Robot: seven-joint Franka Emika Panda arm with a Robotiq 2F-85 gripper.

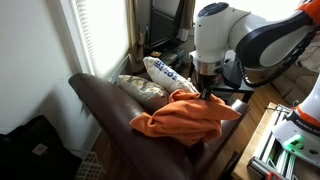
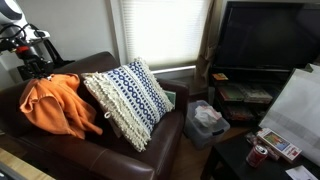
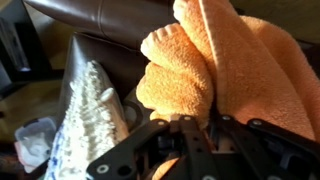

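The sofa seat beside the patterned pillow shows bare leather, so the robot's gripper should next move outward toward the pillow, over that seat, and let go of the orange cloth.
An orange terry cloth (image 1: 185, 115) lies bunched on the arm end of a brown leather sofa (image 1: 105, 105). It also shows in an exterior view (image 2: 55, 105) and fills the upper right of the wrist view (image 3: 225, 55). My gripper (image 1: 208, 93) points down into the top of the cloth; it shows in an exterior view (image 2: 40, 68) at the far left. In the wrist view the black fingers (image 3: 197, 128) stand close together with a fold of the orange cloth pinched between them.
A blue-and-white patterned pillow (image 2: 130, 95) leans on the sofa beside the cloth, also in the wrist view (image 3: 90, 115). A beige cushion (image 1: 140, 88) lies behind it. A TV (image 2: 265, 35) on a stand, a bin (image 2: 207, 120) and a window with blinds (image 1: 100, 35) surround the sofa.
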